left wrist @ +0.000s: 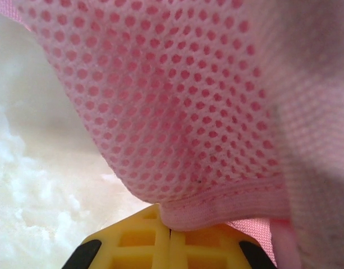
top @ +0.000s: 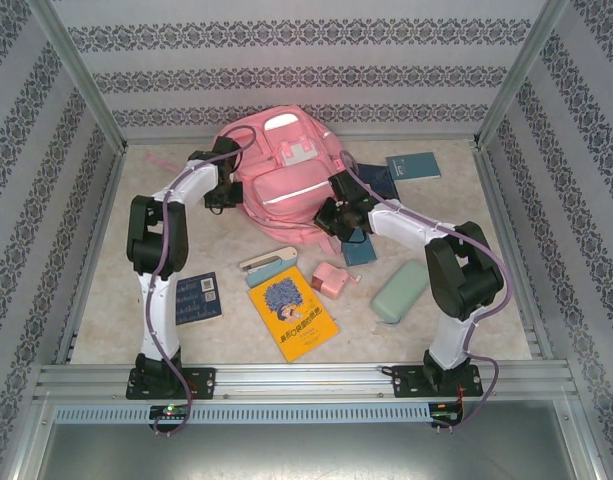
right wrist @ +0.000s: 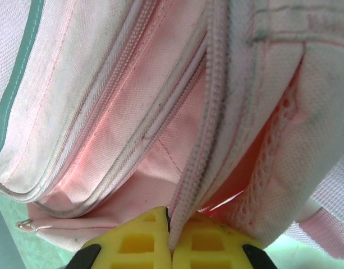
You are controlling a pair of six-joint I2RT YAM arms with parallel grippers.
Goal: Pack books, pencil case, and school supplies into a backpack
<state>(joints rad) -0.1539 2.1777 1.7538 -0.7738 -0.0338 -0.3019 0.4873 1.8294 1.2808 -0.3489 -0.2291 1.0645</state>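
Observation:
The bag crowds the dark book. Next, my left gripper draws the hem away from my right gripper, over the bare tabletop [top: 197, 214] [left wrist: 59, 188] beside the bag, and releases it.
The pink backpack [top: 286, 170] lies at the back middle of the table. My left gripper [top: 222, 192] is at its left side, shut on the hem of a pink mesh panel [left wrist: 177, 112], with the yellow fingers [left wrist: 138, 241] pressed together. My right gripper [top: 333, 213] is at the bag's lower right, shut on a strip of zipper edge [right wrist: 205, 129] beside an open gap. The yellow book [top: 291, 312], a navy book [top: 198, 298], a mint green pencil case [top: 400, 290], a pink boxy thing [top: 332, 280] and a small teal pad [top: 359, 250] lie in front.
A teal book [top: 414, 165] and a dark one [top: 378, 181] lie right of the bag. A pale stapler [top: 268, 265] sits just under the bag's bottom edge. Metal frame posts and patterned walls close the table in on three sides.

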